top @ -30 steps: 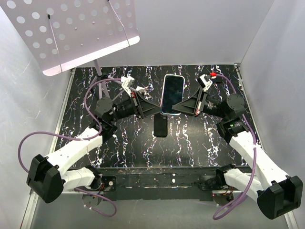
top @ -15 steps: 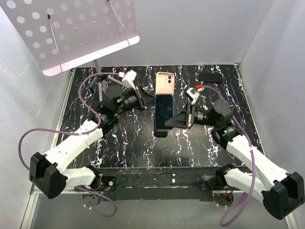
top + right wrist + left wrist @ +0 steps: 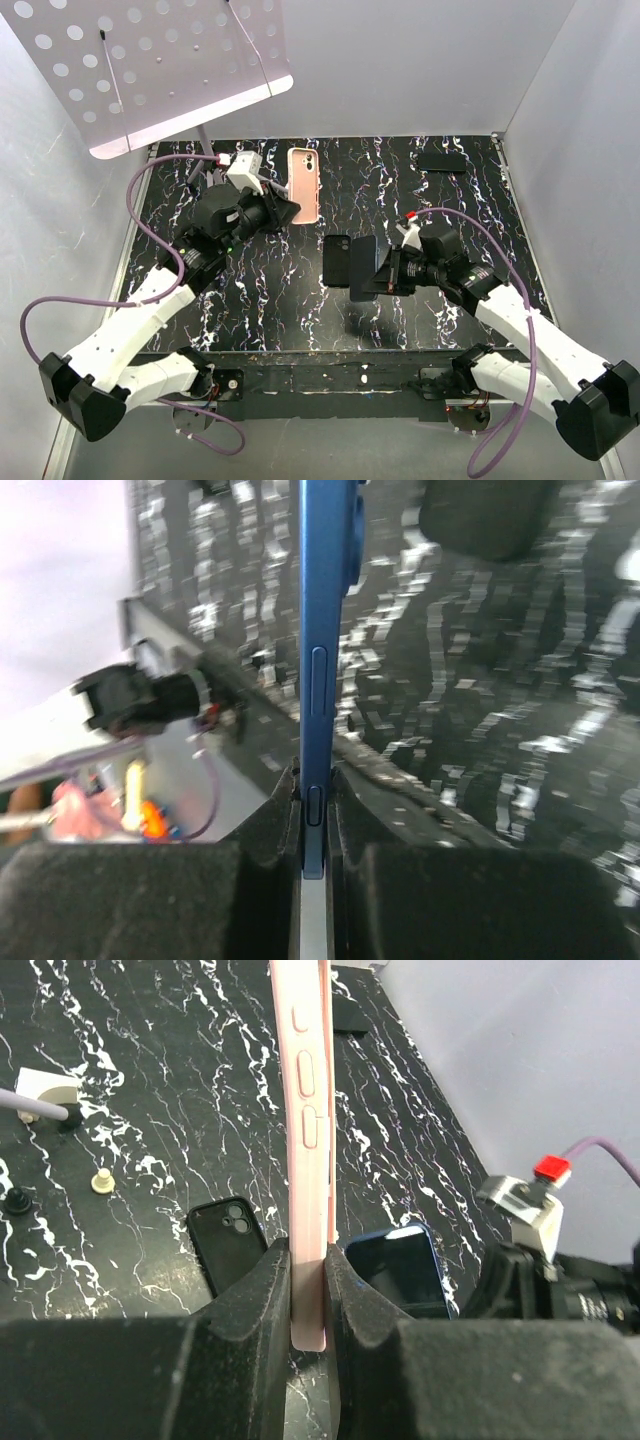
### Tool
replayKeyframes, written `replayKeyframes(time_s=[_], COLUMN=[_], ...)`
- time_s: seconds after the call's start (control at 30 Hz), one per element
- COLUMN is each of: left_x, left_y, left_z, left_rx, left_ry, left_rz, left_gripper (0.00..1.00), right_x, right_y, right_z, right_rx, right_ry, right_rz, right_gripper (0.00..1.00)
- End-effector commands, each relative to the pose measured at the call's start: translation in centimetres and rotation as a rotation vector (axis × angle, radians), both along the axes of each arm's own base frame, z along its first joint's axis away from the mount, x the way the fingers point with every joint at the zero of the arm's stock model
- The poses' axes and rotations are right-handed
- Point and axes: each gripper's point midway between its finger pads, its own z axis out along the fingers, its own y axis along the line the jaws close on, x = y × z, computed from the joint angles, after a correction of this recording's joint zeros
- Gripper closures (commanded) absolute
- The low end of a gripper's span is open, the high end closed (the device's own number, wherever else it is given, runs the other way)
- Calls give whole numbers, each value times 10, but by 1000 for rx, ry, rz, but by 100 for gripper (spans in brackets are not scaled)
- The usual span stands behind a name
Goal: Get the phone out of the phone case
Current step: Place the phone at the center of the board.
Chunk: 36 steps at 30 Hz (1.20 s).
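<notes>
The blue phone (image 3: 362, 262) should go outward and down next in my right gripper, which will release it on the tabletop (image 3: 441, 188) beside the far black item, where the marble lies bare.
The pink phone case (image 3: 303, 185) is empty and held upright above the table's back left by my left gripper (image 3: 285, 212), which is shut on its lower end. In the left wrist view the case (image 3: 308, 1110) stands edge-on between the jaws of that gripper (image 3: 310, 1305). The blue phone (image 3: 362, 262) is out of the case and held by my right gripper (image 3: 382, 272) over the table's middle. The right wrist view shows the phone (image 3: 322, 660) edge-on with that gripper (image 3: 315, 815) shut on it. The phone also shows in the left wrist view (image 3: 400, 1270).
A black phone case (image 3: 336, 258) lies on the marbled table (image 3: 250, 300) beside the phone, also seen in the left wrist view (image 3: 228, 1245). Another black item (image 3: 441, 161) lies at the back right. A white perforated board (image 3: 150, 70) hangs over the back left. White walls stand on both sides.
The pink case has come off the phone. My left gripper carried the case back and left; my right gripper drew the phone nearer and lower.
</notes>
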Motion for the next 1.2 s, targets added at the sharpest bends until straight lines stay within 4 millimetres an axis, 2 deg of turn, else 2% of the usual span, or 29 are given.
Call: replayKeyframes(time_s=[0.0, 0.17, 0.27, 0.4, 0.57, 0.63, 0.7, 0.73, 0.83, 0.97, 1.17], left_x=[-18, -32, -37, -45, -54, -58, -62, -65, -71, -77, -83], left_y=[4, -12, -22, -36, -44, -44, -41, -40, -34, -26, -21], left_z=[18, -2, -19, -30, -37, -36, -34, -33, -25, -10, -5], left_rx=[11, -21, -45, -103, -148, -160, -171, -174, -173, -168, -147], left_ry=[-69, 16, 80, 145, 194, 191, 182, 179, 147, 77, 50], left_rz=[-61, -164, -208, -273, -318, -326, -327, -329, -330, -331, -343], left_gripper=[100, 100, 100, 100, 100, 100, 100, 100, 100, 100, 100], right_x=[30, 49, 70, 119, 189, 223, 248, 265, 303, 338, 379], right_y=[-36, -55, -71, -108, -169, -185, -196, -201, -216, -231, -233], right_z=[-8, -10, -10, -8, -36, -38, -47, -43, -54, -73, -92], right_rx=[-223, -318, -298, -154, -27, 59, 92, 99, 103, 90, 91], right_ry=[-127, -132, -102, -41, 113, 111, 137, 124, 160, 209, 279], right_rz=[-106, -178, -272, -512, -859, -971, -1054, -1084, -1185, -1282, -1341], right_gripper=[99, 99, 99, 99, 99, 99, 99, 99, 99, 99, 98])
